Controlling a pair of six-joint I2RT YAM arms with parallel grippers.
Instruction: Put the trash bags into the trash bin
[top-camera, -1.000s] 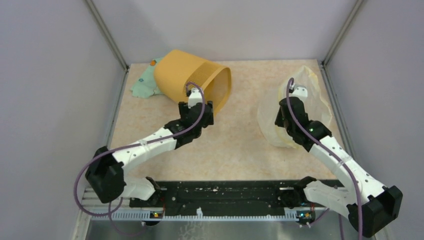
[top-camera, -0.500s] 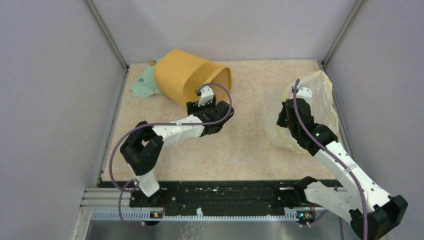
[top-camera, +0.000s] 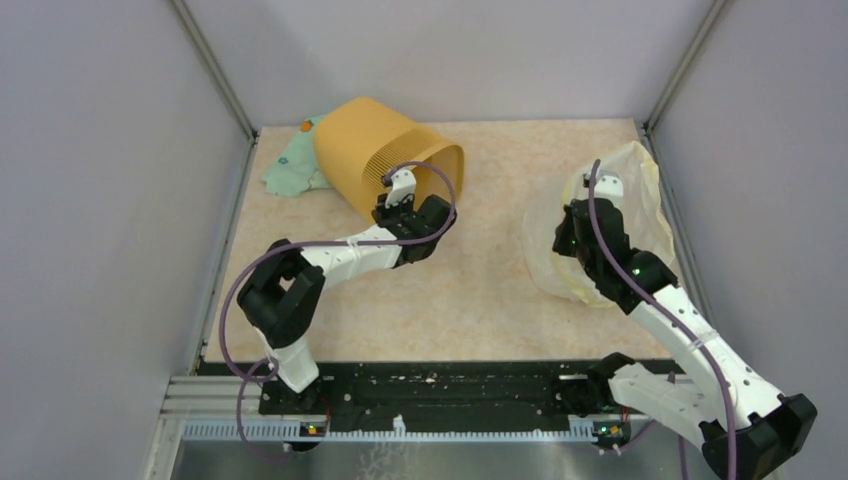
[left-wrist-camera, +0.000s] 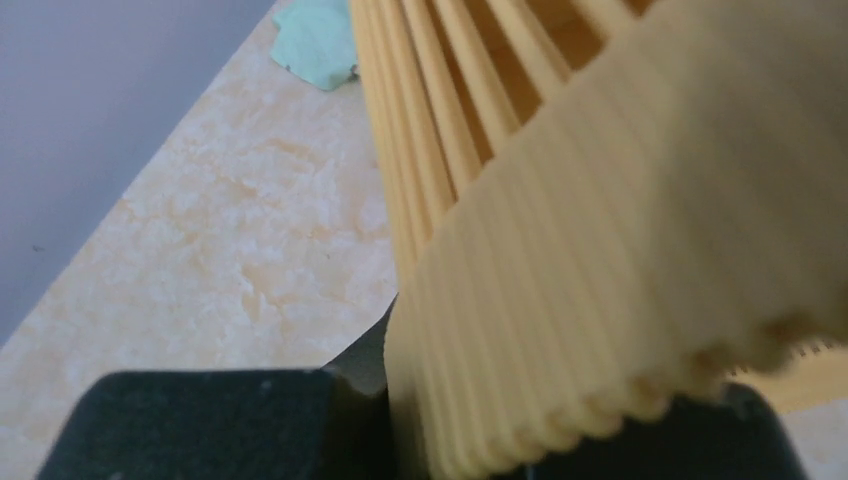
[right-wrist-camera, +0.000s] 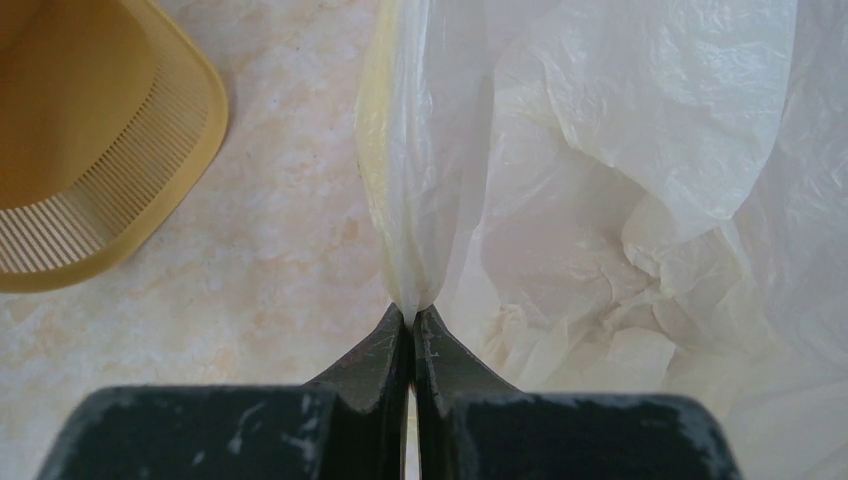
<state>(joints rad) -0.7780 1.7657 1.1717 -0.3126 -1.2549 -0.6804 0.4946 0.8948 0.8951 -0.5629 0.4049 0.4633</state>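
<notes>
My left gripper is going to lift the bin's rim next, turn the bin (top-camera: 365, 150) upright and let go of it on the tabletop beside the trash bag, because the bin is lying on its side.
The orange-yellow trash bin (top-camera: 365, 150) lies on its side at the back left, its mouth facing right and toward me. My left gripper (top-camera: 402, 198) sits at the lower edge of that mouth. In the left wrist view the ribbed rim (left-wrist-camera: 620, 220) runs between the jaws, with one finger (left-wrist-camera: 365, 350) pressed against it and the other hidden behind it. The cream translucent trash bag (top-camera: 640, 190) stands bunched at the right. My right gripper (top-camera: 578, 208) is shut on a pinched fold of the bag (right-wrist-camera: 410, 200), which rises from the closed fingertips (right-wrist-camera: 412, 315).
A mint-green cloth (top-camera: 290, 170) lies behind the bin in the back left corner, with a small orange print (top-camera: 306, 126) on it. Grey walls close in the beige tabletop (top-camera: 480, 270) on the left, back and right.
My left arm folded back and its gripper swung to the bin's mouth, then closed on the rim. The right gripper lifted the bag a little and has since held still.
</notes>
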